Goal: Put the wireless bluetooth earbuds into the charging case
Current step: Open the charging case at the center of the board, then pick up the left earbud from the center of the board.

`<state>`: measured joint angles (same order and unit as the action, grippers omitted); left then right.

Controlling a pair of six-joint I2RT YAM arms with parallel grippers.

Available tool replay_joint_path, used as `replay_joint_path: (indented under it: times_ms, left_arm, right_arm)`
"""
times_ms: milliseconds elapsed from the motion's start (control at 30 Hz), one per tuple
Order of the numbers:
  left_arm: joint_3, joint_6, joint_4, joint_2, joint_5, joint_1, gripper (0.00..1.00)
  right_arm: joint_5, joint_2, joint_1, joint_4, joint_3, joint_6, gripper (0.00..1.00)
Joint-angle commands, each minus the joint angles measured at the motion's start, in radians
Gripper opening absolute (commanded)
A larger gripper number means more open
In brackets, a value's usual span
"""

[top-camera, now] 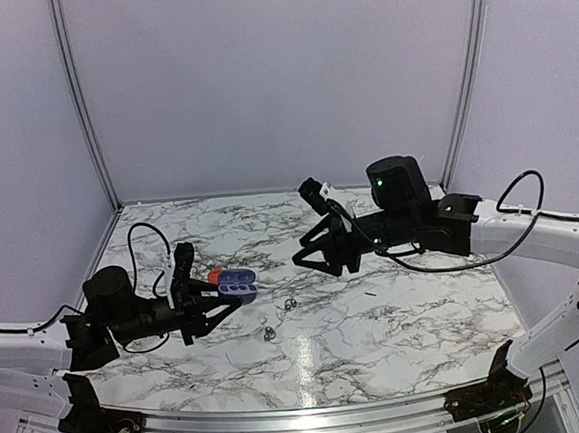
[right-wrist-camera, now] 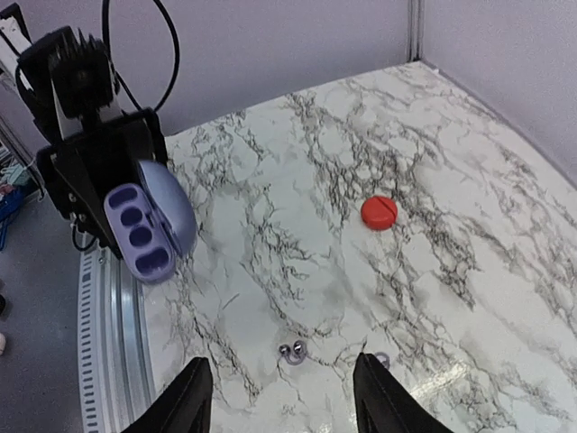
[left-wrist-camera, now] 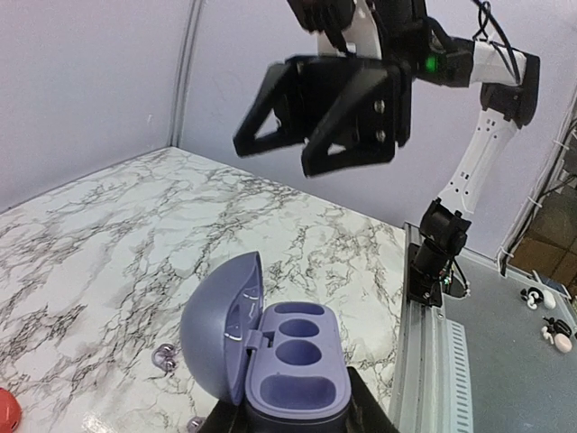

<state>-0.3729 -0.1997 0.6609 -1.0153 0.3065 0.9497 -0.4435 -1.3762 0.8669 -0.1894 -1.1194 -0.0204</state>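
Observation:
My right gripper should next lower its open fingers to the left in the top view and tip them downward over the front earbud [top-camera: 270, 333] [right-wrist-camera: 293, 353] below.
My left gripper [top-camera: 219, 300] is shut on the open purple charging case [top-camera: 238, 283] and holds it above the table, lid up. In the left wrist view the case [left-wrist-camera: 297, 365] shows its empty wells between my fingers. Two silvery-grey earbuds lie on the marble, one [top-camera: 289, 304] right of the case and one [top-camera: 270, 332] nearer the front. They also show in the right wrist view, one [right-wrist-camera: 291, 352] between my fingers and one [right-wrist-camera: 382, 360] by the right finger. My right gripper [top-camera: 325, 264] is open and empty, hovering above and beyond the earbuds.
A red round closed case [top-camera: 215, 276] lies on the marble table [top-camera: 398, 318] just behind the purple case; it also shows in the right wrist view [right-wrist-camera: 379, 212]. Pale walls enclose the back and sides. A metal rail [top-camera: 315, 410] runs along the front edge.

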Motion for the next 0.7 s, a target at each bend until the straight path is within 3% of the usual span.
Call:
replay_joint_path:
  times_ms: [0,233,667]
  left_arm:
    - [0.052,-0.038,0.037,0.079,-0.082,-0.020,0.00]
    - [0.140,-0.083,0.043,0.192,-0.124,-0.034,0.00]
    - [0.180,-0.032,0.045,0.256,-0.120,-0.035,0.00]
  right_arm:
    - [-0.019,-0.049,-0.002,0.013,0.071,0.002,0.53]
    - [0.008,-0.243,0.052,-0.019,0.030,-0.075,0.47]
    - [0.056,-0.457,0.109,0.117,0.030,0.126,0.33]
